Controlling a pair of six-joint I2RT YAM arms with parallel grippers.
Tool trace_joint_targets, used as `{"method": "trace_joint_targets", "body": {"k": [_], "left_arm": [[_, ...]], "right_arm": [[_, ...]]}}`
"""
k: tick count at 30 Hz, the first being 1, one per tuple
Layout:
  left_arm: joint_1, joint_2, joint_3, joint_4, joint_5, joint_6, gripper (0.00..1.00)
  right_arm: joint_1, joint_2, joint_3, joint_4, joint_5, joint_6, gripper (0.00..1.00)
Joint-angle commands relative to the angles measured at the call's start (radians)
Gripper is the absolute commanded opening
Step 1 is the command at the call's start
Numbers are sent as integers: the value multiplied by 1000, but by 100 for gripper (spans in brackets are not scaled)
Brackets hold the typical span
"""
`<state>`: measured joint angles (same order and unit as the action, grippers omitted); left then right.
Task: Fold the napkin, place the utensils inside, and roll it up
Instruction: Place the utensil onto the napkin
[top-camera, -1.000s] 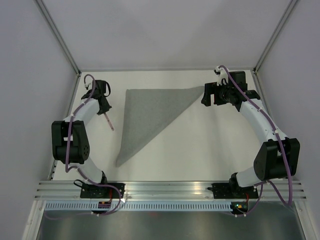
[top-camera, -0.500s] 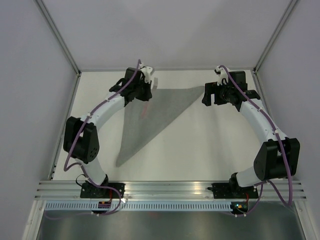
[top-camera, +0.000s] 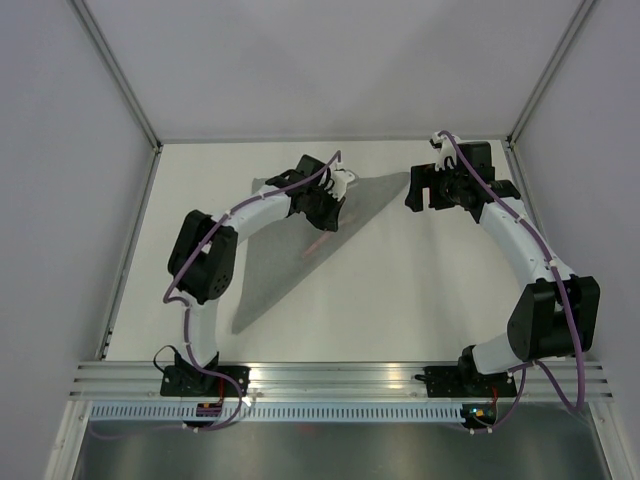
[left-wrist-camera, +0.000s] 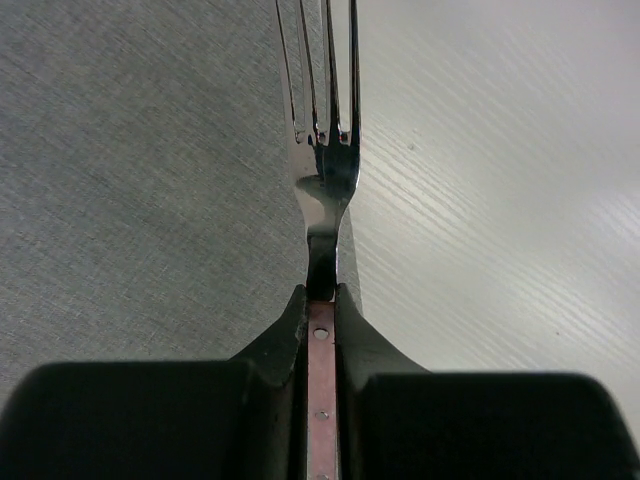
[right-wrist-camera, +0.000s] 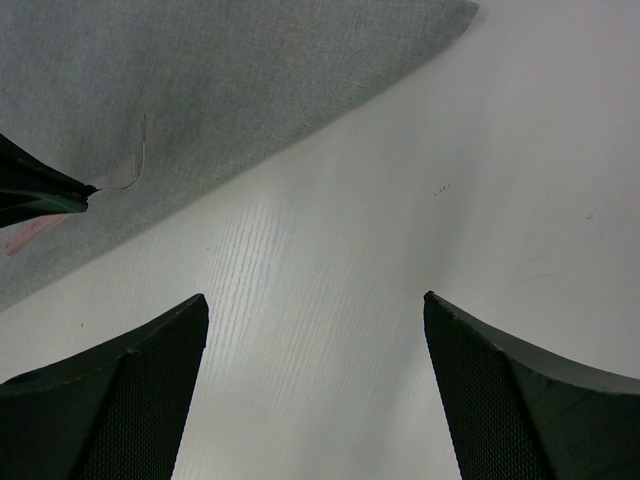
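Observation:
My left gripper moves down and slightly back onto the cloth along the napkin's sloping edge next. It then releases the fork (left-wrist-camera: 325, 180), since the fork already runs alongside that edge.
The grey napkin (top-camera: 280, 250) lies folded into a triangle on the white table, one point toward the back right and one toward the near left. My left gripper (top-camera: 325, 215) hovers over its right sloping edge, shut on a fork (left-wrist-camera: 325, 180) by the pinkish handle. The tines point away from the jaws (left-wrist-camera: 320, 295), with cloth on their left and bare table on their right. The right wrist view shows the napkin (right-wrist-camera: 250, 80) and the fork (right-wrist-camera: 120, 175) at its left. My right gripper (top-camera: 412, 190) stands open beside the napkin's back right corner, nothing between its fingers (right-wrist-camera: 315, 310).
White enclosure walls stand at the back and both sides. An aluminium rail (top-camera: 340, 378) with both arm bases runs along the near edge. Bare white table (top-camera: 400, 290) lies right of the napkin, under the right arm.
My left arm has swung from the table's left side rightward over the napkin, carrying the fork. The right arm and the napkin have not moved.

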<state>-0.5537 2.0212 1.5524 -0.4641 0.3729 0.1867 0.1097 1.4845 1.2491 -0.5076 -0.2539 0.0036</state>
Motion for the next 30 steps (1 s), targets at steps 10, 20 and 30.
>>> {"method": "trace_joint_targets", "body": {"k": [10,20,30], "left_arm": [[-9,88,80,-87,26,31,2],[-12,106,83,-82,-5,7,2],[-12,125,83,-85,-28,-26,2]], "right_arm": [[5,-13,3,24,38,6,93],[5,-13,1,23,38,6,93],[5,-13,3,21,36,6,93]]}}
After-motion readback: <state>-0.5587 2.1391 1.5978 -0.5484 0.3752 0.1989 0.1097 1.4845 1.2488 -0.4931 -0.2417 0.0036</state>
